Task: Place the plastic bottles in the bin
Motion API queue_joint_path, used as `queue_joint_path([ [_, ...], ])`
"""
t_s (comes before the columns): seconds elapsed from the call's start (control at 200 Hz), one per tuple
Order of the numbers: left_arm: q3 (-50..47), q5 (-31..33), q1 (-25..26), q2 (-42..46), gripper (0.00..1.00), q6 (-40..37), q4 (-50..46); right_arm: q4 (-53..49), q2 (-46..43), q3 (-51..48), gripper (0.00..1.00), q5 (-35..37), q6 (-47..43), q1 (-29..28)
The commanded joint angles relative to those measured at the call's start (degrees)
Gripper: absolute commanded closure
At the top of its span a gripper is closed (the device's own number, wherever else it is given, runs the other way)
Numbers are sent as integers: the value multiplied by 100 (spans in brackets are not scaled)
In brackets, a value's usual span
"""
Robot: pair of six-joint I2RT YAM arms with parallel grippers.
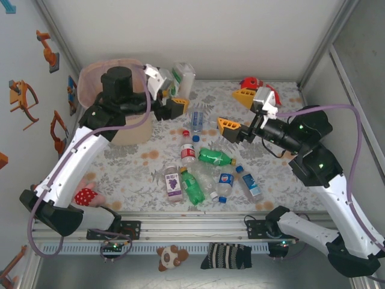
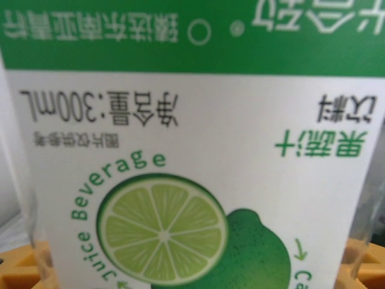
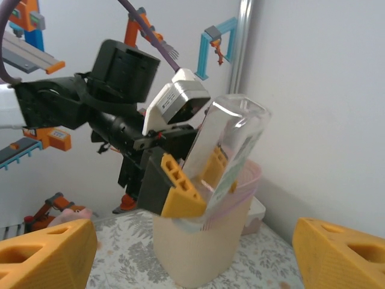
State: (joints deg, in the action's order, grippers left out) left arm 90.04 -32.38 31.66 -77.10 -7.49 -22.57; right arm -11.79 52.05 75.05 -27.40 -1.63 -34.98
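Observation:
The clear bottle in my left gripper, still outside the bin's rim, goes over the bin's opening next. It then tips downward, and then the gripper releases it.
My left gripper point(image 1: 170, 103) is shut on a clear bottle with a white and green lime label point(image 1: 184, 79), held in the air just right of the pink mesh bin point(image 1: 90, 70). In the left wrist view the lime label point(image 2: 192, 156) is very close, between yellow fingertips point(image 2: 18, 265). The right wrist view looks across at that bottle point(image 3: 236, 135), tilted in front of the bin point(image 3: 198, 253), with the left gripper point(image 3: 198, 180) around it. My right gripper point(image 1: 236, 112) point(image 3: 192, 259) hangs wide open and holds nothing. Several bottles point(image 1: 207, 171) lie in the middle of the table.
A red-orange fish plush point(image 1: 252, 82) lies at the back right. A pink plush point(image 1: 88, 196) sits by the left arm's base, with a sock point(image 1: 228, 256) and a small plush point(image 1: 171, 257) below the rail. White walls enclose the table.

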Motion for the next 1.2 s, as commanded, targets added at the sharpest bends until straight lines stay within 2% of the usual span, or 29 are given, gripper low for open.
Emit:
queue_joint_path([
  [0.0, 174, 1500, -318, 93, 41, 230, -290, -42, -2, -43, 17, 296, -110, -20],
  [0.08, 193, 1851, -665, 96, 42, 535, -309, -51, 24, -29, 17, 296, -95, -26],
  [0.335, 471, 2278, -1791, -170, 44, 1233, -611, -60, 47, -25, 18, 324, -92, -24],
  [0.541, 923, 2195, -2469, -748, 44, 1460, -1146, -98, 48, -43, 19, 340, -35, -23],
  [0.806, 1029, 2240, -2744, -1319, 45, 1599, -1523, -131, 67, -25, 19, 349, -21, -26],
  [1.197, 1126, 2391, -2767, -2029, 41, 2100, -2388, -167, 110, -60, 20, 358, 41, -25],
])
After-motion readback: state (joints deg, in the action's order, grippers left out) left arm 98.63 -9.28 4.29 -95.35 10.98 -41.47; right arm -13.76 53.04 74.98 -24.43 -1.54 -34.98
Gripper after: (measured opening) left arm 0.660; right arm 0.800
